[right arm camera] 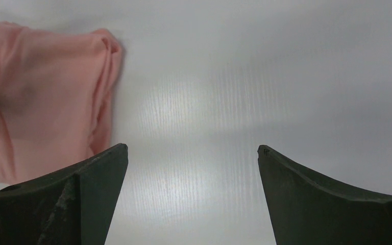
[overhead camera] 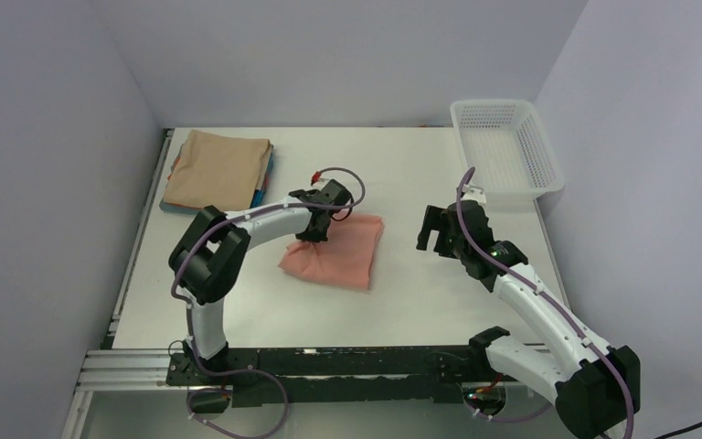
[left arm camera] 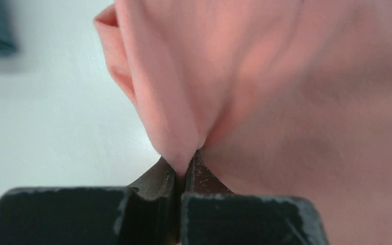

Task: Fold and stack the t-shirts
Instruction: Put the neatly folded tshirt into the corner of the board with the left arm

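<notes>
The pink t-shirt is folded, so my left gripper lifts and moves outward and to the left in the top view to the stack's tan t-shirt point(overhead camera: 218, 171) next.
A salmon-pink t-shirt point(overhead camera: 338, 253) lies folded in the middle of the table. My left gripper point(overhead camera: 315, 228) sits at its far left edge, shut on a pinched fold of the pink cloth point(left arm camera: 184, 148). The pink shirt also shows at the left of the right wrist view point(right arm camera: 41, 97). A tan t-shirt point(overhead camera: 217, 168) lies folded on top of a stack at the far left, with blue and reddish shirt edges point(overhead camera: 266, 186) showing under it. My right gripper point(overhead camera: 432, 230) is open and empty, over bare table to the right of the pink shirt.
A white mesh basket point(overhead camera: 506, 149) stands at the back right corner of the table. White walls close the table at the back and both sides. Bare white tabletop point(right arm camera: 209, 102) lies under my right gripper.
</notes>
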{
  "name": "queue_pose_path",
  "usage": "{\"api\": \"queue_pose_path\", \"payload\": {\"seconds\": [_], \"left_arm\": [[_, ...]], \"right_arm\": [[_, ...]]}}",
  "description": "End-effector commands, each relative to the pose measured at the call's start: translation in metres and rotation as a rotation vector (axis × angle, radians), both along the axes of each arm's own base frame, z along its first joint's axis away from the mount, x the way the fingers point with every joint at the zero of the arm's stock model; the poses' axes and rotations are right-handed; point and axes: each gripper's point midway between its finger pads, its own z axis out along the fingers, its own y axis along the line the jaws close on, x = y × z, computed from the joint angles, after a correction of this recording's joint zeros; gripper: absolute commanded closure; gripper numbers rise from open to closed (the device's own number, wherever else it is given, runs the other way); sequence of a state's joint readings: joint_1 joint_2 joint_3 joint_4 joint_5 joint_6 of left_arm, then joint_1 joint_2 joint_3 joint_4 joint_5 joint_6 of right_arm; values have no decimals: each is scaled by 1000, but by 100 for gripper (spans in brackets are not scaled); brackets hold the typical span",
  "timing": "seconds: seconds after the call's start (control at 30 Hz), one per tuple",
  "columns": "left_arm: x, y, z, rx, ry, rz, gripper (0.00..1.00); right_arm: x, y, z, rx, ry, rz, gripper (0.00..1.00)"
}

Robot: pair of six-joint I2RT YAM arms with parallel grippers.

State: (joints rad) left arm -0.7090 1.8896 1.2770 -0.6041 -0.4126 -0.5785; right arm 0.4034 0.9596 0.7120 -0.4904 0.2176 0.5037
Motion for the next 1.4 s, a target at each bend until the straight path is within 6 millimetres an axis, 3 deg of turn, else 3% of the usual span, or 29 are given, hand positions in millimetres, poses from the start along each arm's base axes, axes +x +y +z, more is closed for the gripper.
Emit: {"api": "queue_pose_path", "payload": {"seconds": [0.0,0.13,0.3,0.6,0.93,1.2,1.37], "left_arm": [[45,41,52,298,-164,-92,100],[76,55,88,365,-266,-178,100],[106,90,121,417,-317,-224,100],[140,142,182,391,-434,-221,100],[145,171,255,322,-544,-206,100],[135,174,293,250,-582,-203,100],[135,179,303,200,-585,-194,100]], "right_arm": [[9,-10,7,-67,-38,-13,0],[10,-12,8,-79,-44,-14,0],[11,-16,9,-93,-58,-27,0],[12,-21,9,-114,-61,-47,0],[13,-23,8,-122,-60,-59,0],[13,-24,8,-120,-60,-66,0],[13,-25,9,-117,-64,-73,0]]}}
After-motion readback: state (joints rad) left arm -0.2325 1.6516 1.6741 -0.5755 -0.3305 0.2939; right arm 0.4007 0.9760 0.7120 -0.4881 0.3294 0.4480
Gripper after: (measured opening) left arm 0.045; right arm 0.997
